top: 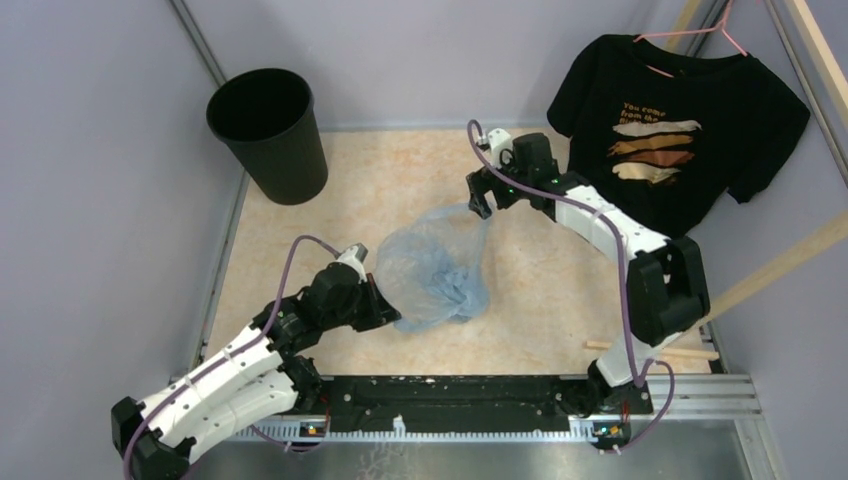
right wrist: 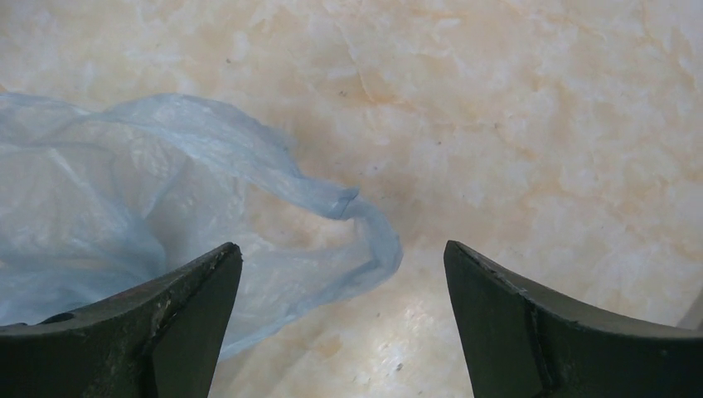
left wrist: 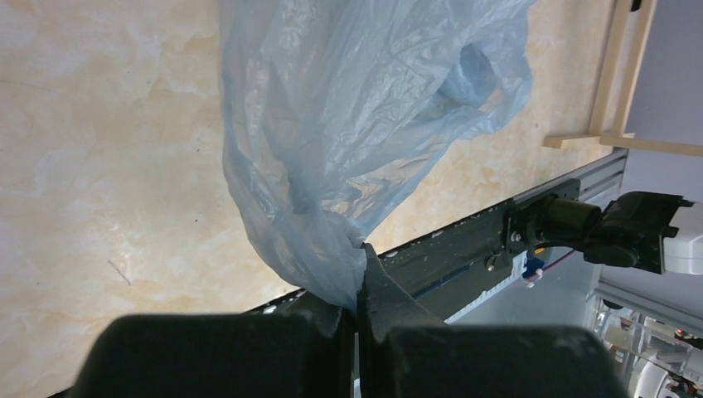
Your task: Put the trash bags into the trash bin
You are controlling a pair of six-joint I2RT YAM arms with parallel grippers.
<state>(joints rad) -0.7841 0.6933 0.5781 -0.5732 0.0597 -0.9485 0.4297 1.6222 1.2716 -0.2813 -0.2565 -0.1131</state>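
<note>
The bag's far handle loop is just below my right gripper, between its spread fingers. My right gripper should go down onto the loop's narrow end [top: 490, 210] [right wrist: 380, 242] next and close.
The light-blue translucent trash bag [top: 435, 265] lies crumpled at the middle of the table. My left gripper [top: 385, 300] is shut on the bag's near-left edge; in the left wrist view the bag [left wrist: 348, 124] is pinched between the closed jaws [left wrist: 358, 286]. My right gripper [top: 483, 195] is open just above the bag's far handle loop [right wrist: 365, 228], which lies between and ahead of the spread fingers [right wrist: 341, 249], untouched. The black round trash bin [top: 268, 132] stands upright at the far left corner, empty inside as far as I see.
A black printed T-shirt [top: 680, 130] hangs on a pink hanger at the far right. Wooden sticks [top: 650, 348] lie at the near right. The black base rail [top: 450, 400] runs along the near edge. Grey walls enclose the table.
</note>
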